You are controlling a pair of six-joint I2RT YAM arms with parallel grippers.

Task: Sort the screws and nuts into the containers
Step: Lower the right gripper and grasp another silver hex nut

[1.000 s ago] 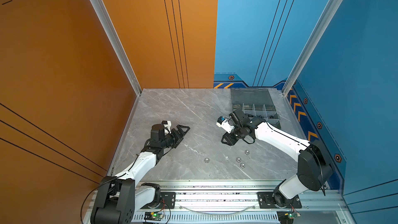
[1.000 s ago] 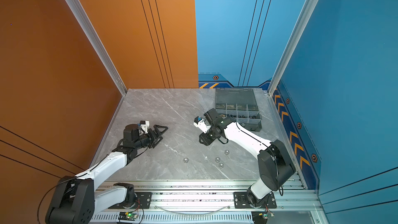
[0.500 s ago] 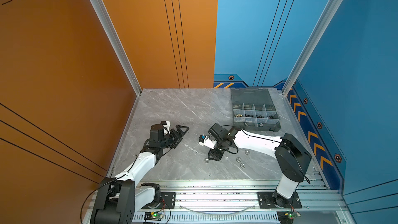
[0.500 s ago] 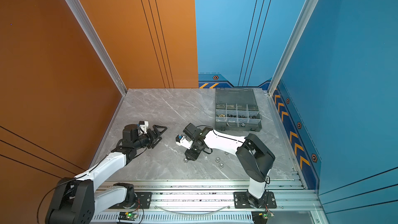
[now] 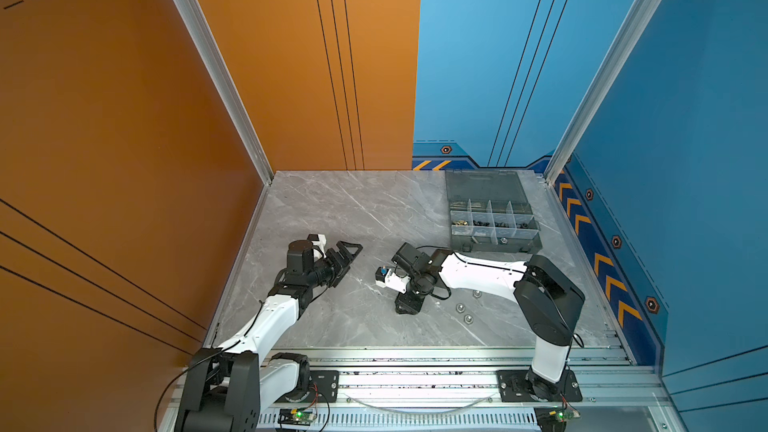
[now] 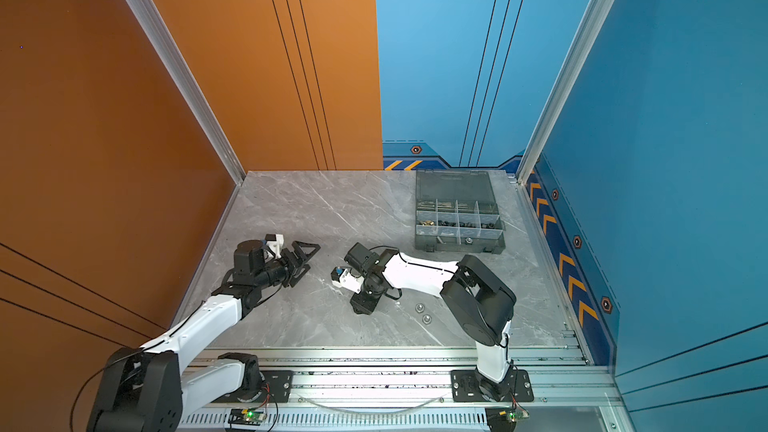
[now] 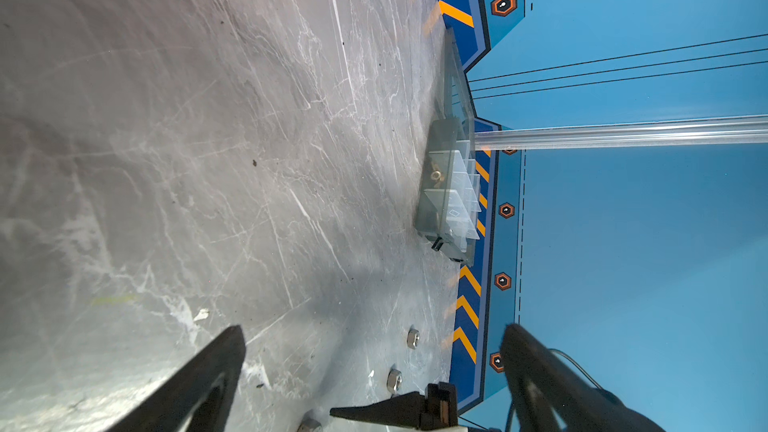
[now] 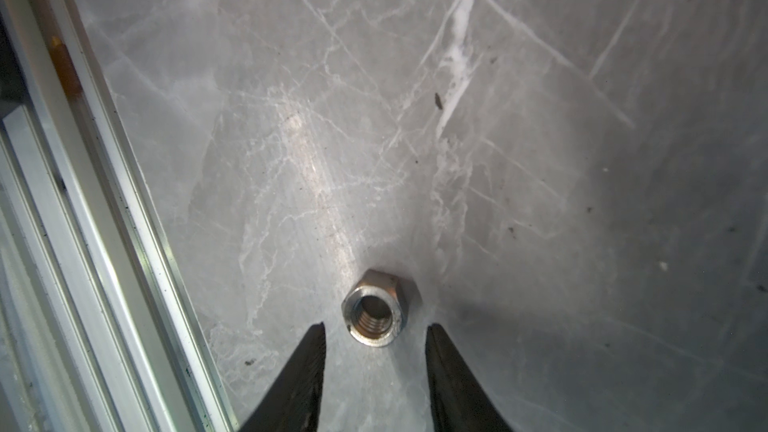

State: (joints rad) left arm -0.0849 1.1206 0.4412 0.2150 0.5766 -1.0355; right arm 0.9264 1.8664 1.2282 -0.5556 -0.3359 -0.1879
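My right gripper comes down onto the silver hex nut (image 8: 376,312) next and closes on its sides, because the nut lines up with the gap between the open fingers.
A silver hex nut (image 8: 376,312) lies flat on the marble table, just ahead of and partly between the tips of my right gripper (image 8: 375,326), which is open and points down at it. In both top views that gripper (image 5: 409,305) (image 6: 365,305) hides this nut. More silver nuts (image 5: 459,307) (image 6: 419,307) (image 7: 393,380) lie to its right. The organiser box (image 5: 498,245) (image 6: 461,246) (image 7: 432,209) stands open at the back right, with small dark and brass pieces in its containers. Screws are too small to make out. My left gripper (image 5: 351,251) (image 6: 309,253) (image 7: 374,332) is open and empty.
The aluminium rail (image 8: 124,201) along the table's front edge runs close beside the right gripper. The box lid (image 5: 482,184) lies flat behind the compartments. Orange wall on the left, blue wall on the right and back.
My right arm has swung from beside the box toward the front left and come down over a loose nut. Its jaws kept the same gap. The left arm has moved only slightly, to the left.
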